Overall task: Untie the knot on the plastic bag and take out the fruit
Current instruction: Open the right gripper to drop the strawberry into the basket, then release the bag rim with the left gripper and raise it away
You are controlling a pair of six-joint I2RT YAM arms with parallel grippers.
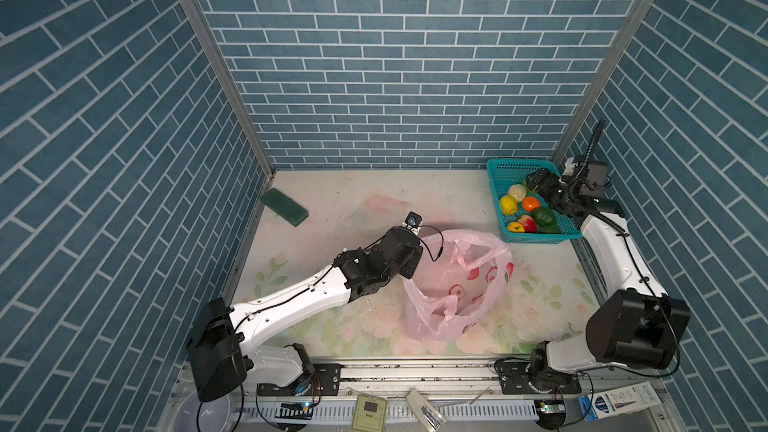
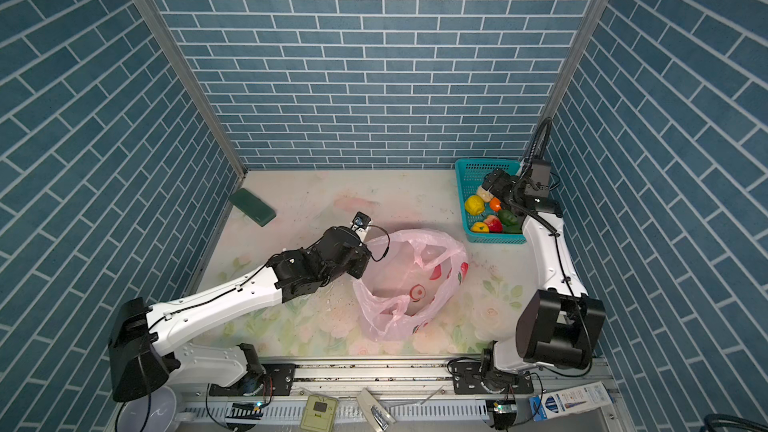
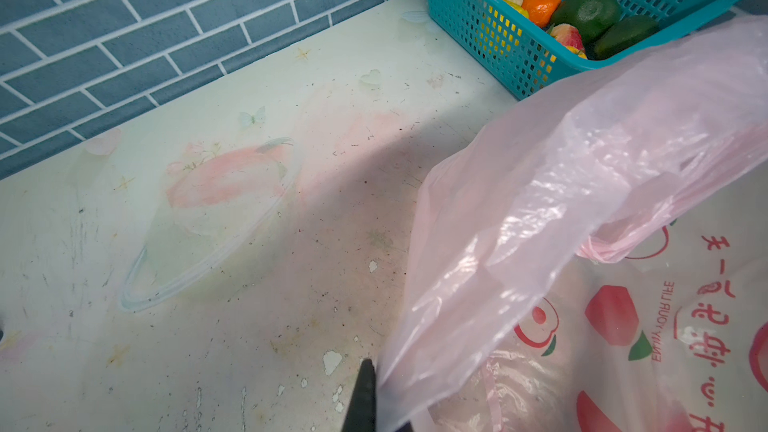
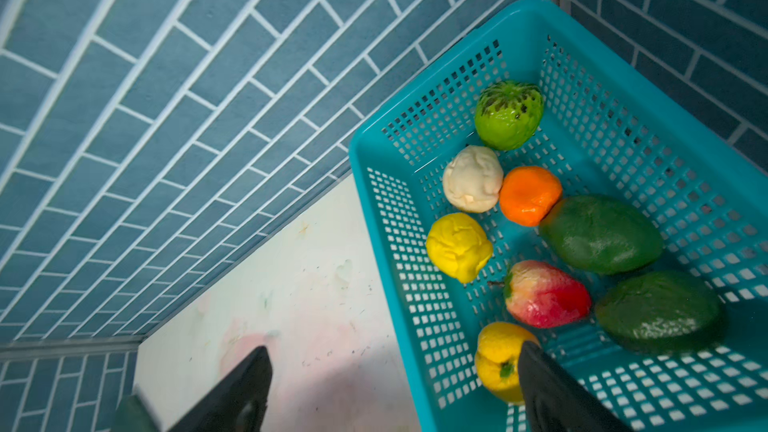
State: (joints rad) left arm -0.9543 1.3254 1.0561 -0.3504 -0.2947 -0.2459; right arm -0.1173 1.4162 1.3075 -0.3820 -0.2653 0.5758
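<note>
I should next pull the bag's rim in my left gripper back toward my base and over the bag's gaping opening (image 1: 442, 280) and let it go, because only printed film shows inside.
The pink plastic bag (image 1: 453, 284) (image 2: 411, 284) lies in the middle of the table with its mouth gaping. Its handle loops (image 1: 446, 309) hang loose, and no knot shows. My left gripper (image 1: 408, 275) (image 3: 380, 388) is shut on the bag's rim at its left edge, mostly hidden under the wrist in both top views. Nothing but printed film shows inside the bag (image 3: 582, 201). Several fruit (image 4: 530, 195) (image 1: 530, 203) lie in the teal basket (image 4: 386, 243). My right gripper (image 4: 395, 367) (image 1: 534, 180) hangs open above the basket's near wall, holding nothing, one finger beside the yellow-orange fruit (image 4: 498, 361).
The teal basket (image 1: 498, 201) (image 2: 461, 197) stands in the back right corner against the brick walls. A dark green block (image 1: 284, 206) (image 2: 252, 206) lies at the back left near the wall. Bare flowered tabletop (image 1: 353, 201) stretches between block and bag.
</note>
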